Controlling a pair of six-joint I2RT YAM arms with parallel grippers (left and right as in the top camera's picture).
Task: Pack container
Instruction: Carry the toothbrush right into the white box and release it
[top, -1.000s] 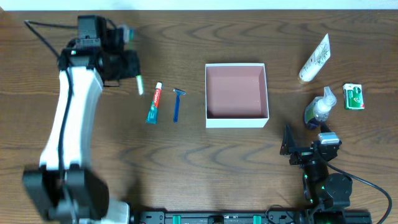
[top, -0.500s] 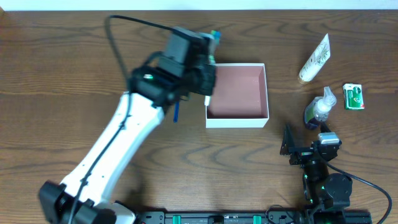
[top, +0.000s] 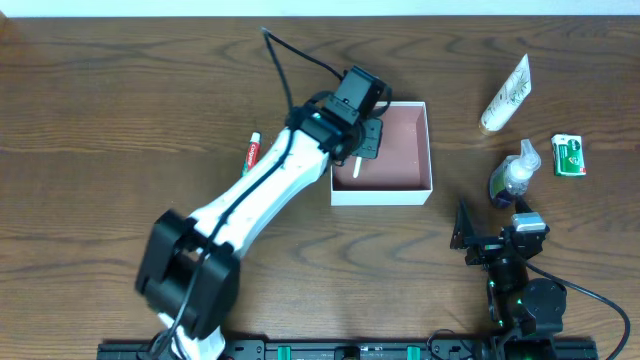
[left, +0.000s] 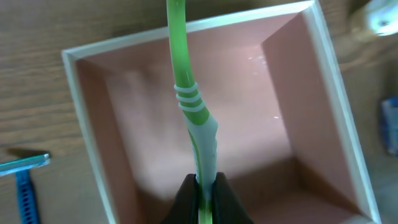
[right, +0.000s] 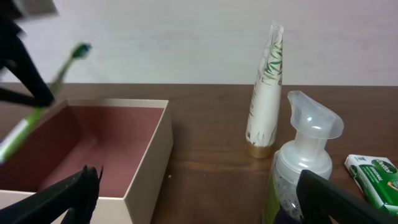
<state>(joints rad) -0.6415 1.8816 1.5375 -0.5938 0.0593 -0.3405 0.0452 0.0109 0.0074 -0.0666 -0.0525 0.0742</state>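
The toothbrush (left: 186, 93) still tilts high above the container's empty pink bottom, so my left gripper should go down between the container's white sides and let go of it there.
The container (top: 424, 150) is a shallow square box with white walls and a dusty pink inside, at the table's middle. It also shows in the left wrist view (left: 87, 106) and the right wrist view (right: 146, 168). My left gripper (left: 203, 190) is shut on a green and white toothbrush (left: 186, 93) and holds it over the container's left part (top: 357, 165). The toothbrush shows tilted in the right wrist view (right: 37, 115). My right gripper (right: 199, 193) is open and empty, near the table's front right, apart from the container.
A toothpaste tube (top: 251, 152) and a blue razor (left: 25, 180) lie left of the container. A white tube (top: 507, 93), a foam pump bottle (top: 514, 174) and a small green packet (top: 568, 155) are at the right.
My left arm has carried the toothbrush rightward from the far left of the table to above the container. The right arm has not moved.
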